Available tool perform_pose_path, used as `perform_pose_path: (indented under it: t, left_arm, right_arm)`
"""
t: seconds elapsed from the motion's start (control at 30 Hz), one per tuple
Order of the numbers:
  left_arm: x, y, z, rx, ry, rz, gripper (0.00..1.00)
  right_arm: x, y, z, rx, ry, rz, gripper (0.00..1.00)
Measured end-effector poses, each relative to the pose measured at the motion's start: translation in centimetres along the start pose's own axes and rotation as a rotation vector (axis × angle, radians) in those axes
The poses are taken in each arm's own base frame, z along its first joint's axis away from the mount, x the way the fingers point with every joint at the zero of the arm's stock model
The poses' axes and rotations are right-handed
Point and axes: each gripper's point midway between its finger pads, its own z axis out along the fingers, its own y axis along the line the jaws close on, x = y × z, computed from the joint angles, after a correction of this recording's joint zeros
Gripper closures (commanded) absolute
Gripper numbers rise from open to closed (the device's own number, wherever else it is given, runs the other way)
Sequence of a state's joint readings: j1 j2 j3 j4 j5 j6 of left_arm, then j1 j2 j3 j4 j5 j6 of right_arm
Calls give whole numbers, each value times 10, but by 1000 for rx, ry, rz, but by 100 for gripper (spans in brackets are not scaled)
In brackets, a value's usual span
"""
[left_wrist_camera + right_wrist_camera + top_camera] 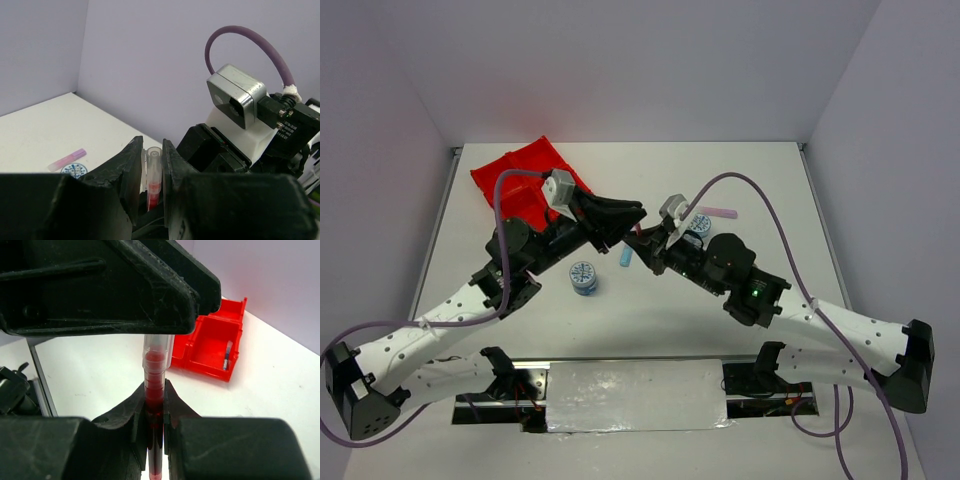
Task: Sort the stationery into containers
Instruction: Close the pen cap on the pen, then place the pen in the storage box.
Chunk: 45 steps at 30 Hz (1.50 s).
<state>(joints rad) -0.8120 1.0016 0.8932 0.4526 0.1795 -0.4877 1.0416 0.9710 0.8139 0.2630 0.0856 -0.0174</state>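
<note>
Next, my left gripper swings left in the top view, down over the tray section, and releases the red pen, since that section holds a blue pen [227,355].
A thin red pen [156,385] with a clear cap [153,172] is held above the table between both grippers. My right gripper [155,401] is shut on its red barrel. My left gripper [151,156] is shut on its capped end. The two grippers meet tip to tip over the table's middle, the left gripper [628,220] just above the right gripper [640,240]. The red divided tray [525,180] lies at the far left, also in the right wrist view [212,342], with a blue pen [227,355] in one compartment.
One patterned tub [584,276] stands near the left arm. Another tub [700,225] sits behind the right wrist, beside a pink stick [718,212]. A light-blue stick [626,258] lies under the grippers. The tub [75,171] and pink stick [67,160] also show in the left wrist view.
</note>
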Motion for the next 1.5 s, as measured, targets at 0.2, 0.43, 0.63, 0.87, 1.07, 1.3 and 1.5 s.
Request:
perform_pose_path:
  t: [0.2,0.43,0.63,0.87,1.07,1.3,1.5]
  left_arm:
    - [2,2,8,3,-68,-13,100]
    - [4,3,15,8,-164,-40,100]
    - [1,5,16,-41,-165,-61,100]
    - [-8,0,0,-137,-56,-35,55]
    - [14,-4,-14,-144,60,-22,64]
    - [9,-9,-20,-127,57,-17,74]
    - [7,-10,-23,-125,57,18,100]
  right_arm:
    - [-20,-7,-1,4,24,-13,100]
    - [-22,-14,-5,-10,66,-15,100]
    - [-17,-14,-5,-27,79,2,100]
    - [-5,3,-3,-109,19,55,100]
    - [-16,9,-3,-137,-71,83,100]
    - [-19,18,-3,-181,-95,113,100]
    - [-20,26,1,-222,-117,130,93]
